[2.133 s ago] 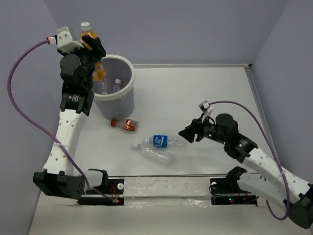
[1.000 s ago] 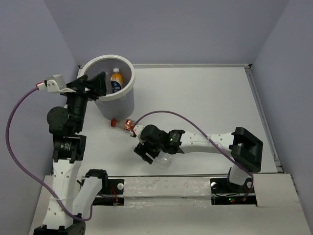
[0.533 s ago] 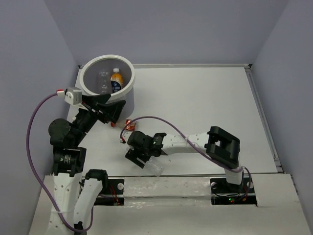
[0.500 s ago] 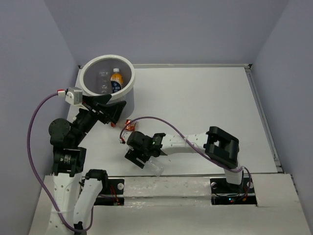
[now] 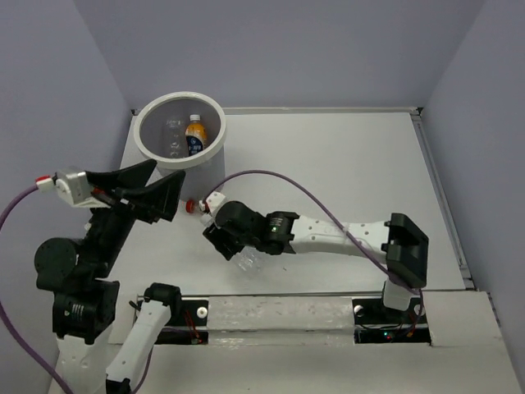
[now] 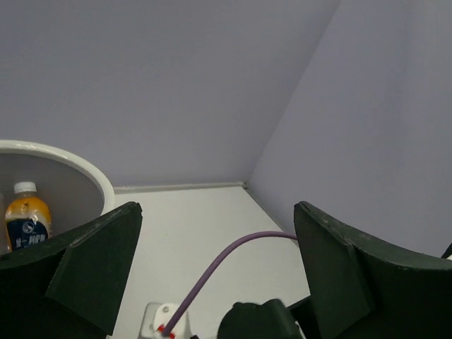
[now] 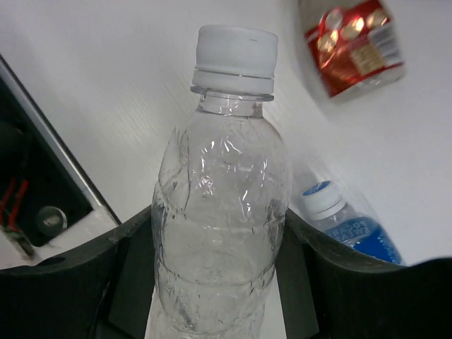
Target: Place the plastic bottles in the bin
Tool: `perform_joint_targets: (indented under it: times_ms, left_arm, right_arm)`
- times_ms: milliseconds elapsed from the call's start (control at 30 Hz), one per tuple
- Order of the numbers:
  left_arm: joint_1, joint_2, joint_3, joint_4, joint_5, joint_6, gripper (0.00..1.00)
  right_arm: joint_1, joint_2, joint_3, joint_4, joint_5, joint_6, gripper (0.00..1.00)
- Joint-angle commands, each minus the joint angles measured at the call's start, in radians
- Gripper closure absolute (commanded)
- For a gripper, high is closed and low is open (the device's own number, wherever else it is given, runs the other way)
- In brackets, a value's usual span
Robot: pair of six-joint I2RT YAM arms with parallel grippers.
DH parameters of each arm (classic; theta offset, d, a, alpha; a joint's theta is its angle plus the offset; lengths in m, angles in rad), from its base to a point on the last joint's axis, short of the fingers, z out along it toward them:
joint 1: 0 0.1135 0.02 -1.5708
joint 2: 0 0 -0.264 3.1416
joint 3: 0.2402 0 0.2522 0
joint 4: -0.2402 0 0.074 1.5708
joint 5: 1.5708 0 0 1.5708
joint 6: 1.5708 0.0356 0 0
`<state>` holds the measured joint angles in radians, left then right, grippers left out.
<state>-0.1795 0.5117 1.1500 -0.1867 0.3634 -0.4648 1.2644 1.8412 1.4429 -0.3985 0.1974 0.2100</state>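
The robot's right gripper next needs to lift up, swing outward over the bin's opening [image 5: 182, 125], then go down and release the bottle with the white cap, because that opening is outward behind the bin's tall rim.
The white bin [image 5: 216, 141] stands at the far left, with the orange bottle [image 5: 194, 134] and clear bottles [image 5: 172, 138] inside. My right gripper [image 5: 232, 240] is shut on a clear bottle [image 5: 250, 259] with a white cap. In the right wrist view this bottle [image 7: 222, 233] fills the jaws of the gripper [image 7: 219, 236]. The small red-labelled bottle [image 7: 353, 46] and the blue-labelled bottle [image 7: 344, 223] lie beyond it. My left gripper [image 5: 157, 189] is open and empty, raised near the bin's front. The left wrist view shows the gripper [image 6: 217, 212], the bin rim [image 6: 78, 164] and the orange bottle [image 6: 25, 215].
The red cap of the small bottle [image 5: 191, 205] shows beside my right arm. A purple cable [image 5: 271, 176] loops over the right arm. Black base rails [image 5: 279, 316] run along the near edge. Walls close the left, back and right sides.
My left arm has pulled back from the bin and risen, its gripper open. My right gripper, shut on the clear bottle, has moved left and down.
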Motion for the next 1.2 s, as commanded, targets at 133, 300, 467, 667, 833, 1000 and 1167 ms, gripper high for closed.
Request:
perform_joint_targets:
  times_ms: [133, 300, 467, 667, 833, 1000, 1167]
  left_arm:
    - [-0.075, -0.107, 0.054, -0.013, -0.319, 0.011, 0.01]
    - [-0.1, -0.137, 0.013, -0.04, -0.336, 0.025, 0.01]
    - [-0.123, -0.151, -0.055, -0.059, -0.32, 0.026, 0.02]
    - [-0.146, -0.162, -0.088, -0.108, -0.268, 0.061, 0.04]
    - [-0.16, -0.183, -0.105, -0.109, -0.25, 0.109, 0.04]
    - [-0.166, -0.171, -0.119, -0.099, -0.225, 0.13, 0.04]
    - [-0.166, -0.162, -0.111, -0.077, -0.179, 0.138, 0.05]
  right_arm:
    - [-0.115, -0.203, 0.161, 0.419, 0.122, -0.075, 0.56]
    - [-0.221, -0.082, 0.434, 0.602, 0.077, -0.107, 0.57]
    - [-0.299, 0.102, 0.692, 0.763, 0.03, -0.113, 0.58]
    - [-0.327, 0.409, 0.964, 0.969, -0.002, -0.237, 0.58]
    - [-0.327, 0.607, 1.12, 1.006, -0.022, -0.255, 0.57]
    - [-0.327, 0.573, 1.015, 1.02, -0.061, -0.169, 0.34]
    - [-0.327, 0.397, 0.783, 1.099, -0.065, -0.097, 0.16]
